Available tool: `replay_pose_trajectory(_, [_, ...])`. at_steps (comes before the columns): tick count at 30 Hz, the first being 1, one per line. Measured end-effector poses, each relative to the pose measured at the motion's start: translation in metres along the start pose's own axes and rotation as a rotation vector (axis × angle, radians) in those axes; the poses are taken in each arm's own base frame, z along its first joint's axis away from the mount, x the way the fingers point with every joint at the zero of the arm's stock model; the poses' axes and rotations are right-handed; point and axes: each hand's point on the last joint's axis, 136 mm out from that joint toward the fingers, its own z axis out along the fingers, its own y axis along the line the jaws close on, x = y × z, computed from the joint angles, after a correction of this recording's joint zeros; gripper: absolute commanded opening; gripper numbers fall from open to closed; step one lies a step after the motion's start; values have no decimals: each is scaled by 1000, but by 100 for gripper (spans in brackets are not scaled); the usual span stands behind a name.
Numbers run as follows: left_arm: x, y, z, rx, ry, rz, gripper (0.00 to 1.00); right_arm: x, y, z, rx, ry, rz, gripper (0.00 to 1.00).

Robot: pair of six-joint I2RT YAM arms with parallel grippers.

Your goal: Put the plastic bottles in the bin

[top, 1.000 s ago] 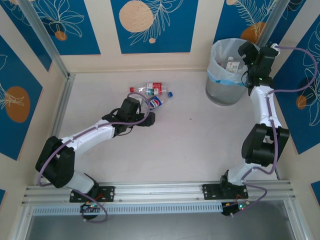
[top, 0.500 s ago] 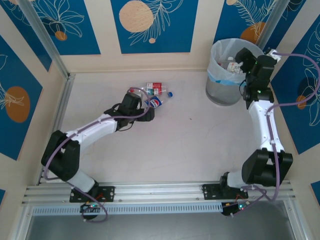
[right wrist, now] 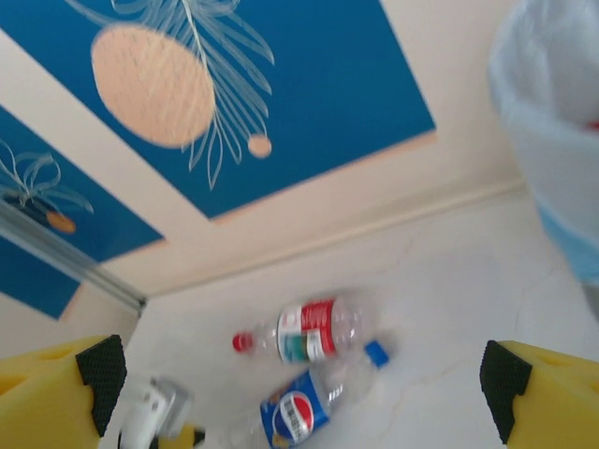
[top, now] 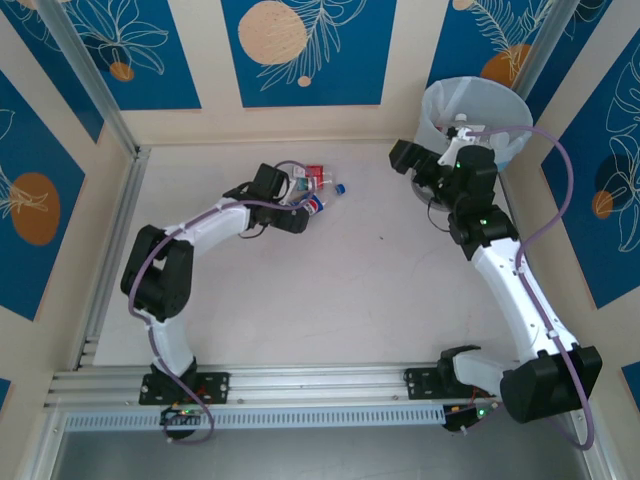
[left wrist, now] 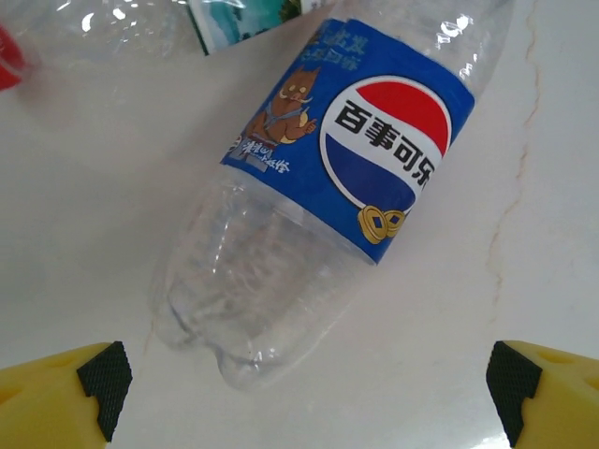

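Observation:
The blue bottle lies at an angle to my left gripper's fingers, so they need to turn in line with it and lower to close around its clear base.
Two plastic bottles lie side by side at the back of the table. One has a red label (top: pixel 312 175) (right wrist: pixel 309 332) and a red cap. The other has a blue Pepsi label (top: pixel 312 204) (left wrist: pixel 328 178) (right wrist: pixel 301 410) and a blue cap (right wrist: pixel 376 353). My left gripper (top: pixel 296 214) (left wrist: pixel 307 398) is open, and the blue bottle's clear base lies just ahead of its yellow fingers (left wrist: pixel 94 388). My right gripper (top: pixel 407 160) (right wrist: pixel 299 385) hangs open and empty in the air left of the bin (top: pixel 500 105) (right wrist: pixel 552 140), facing the two bottles. The grey bin with its pale liner stands at the back right, partly behind the right arm.
Blue and cream wall panels (top: pixel 300 50) close in the back and sides. An aluminium rail (top: pixel 112 240) runs along the table's left edge and another (top: pixel 320 380) along the front. Bare table (top: pixel 380 280) lies between the bottles and the bin.
My right arm has swung left from above the bin and now points towards the bottles. My left arm has stretched farther back, so its gripper is at the blue bottle.

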Motion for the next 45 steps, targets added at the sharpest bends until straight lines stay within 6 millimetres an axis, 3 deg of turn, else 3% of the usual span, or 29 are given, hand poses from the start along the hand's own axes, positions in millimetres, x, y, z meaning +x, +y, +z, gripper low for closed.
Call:
replay_pose_trajectory(6, [3,4,28,-7,106,172,99,29,-15,4,37,81,12,99])
replay_pose_trajectory(13, [8,23,41,-20,187,227,99,25,-12,-2,29,68,9,99])
replay_pose_trajectory(18, [4,21,47,24,204,266,98,23,-11,-8,35,61,0,100])
replay_pose_trajectory(26, [13,22,55,30,239,321,81,23,-11,-18,42,64,-27,99])
replay_pose_trajectory(36, [8,21,58,20,202,335,58,28,-13,-18,47,86,-34,100])
replay_pose_trajectory(45, [27,15,44,45,181,317,42,46,-18,-8,45,149,-15,100])
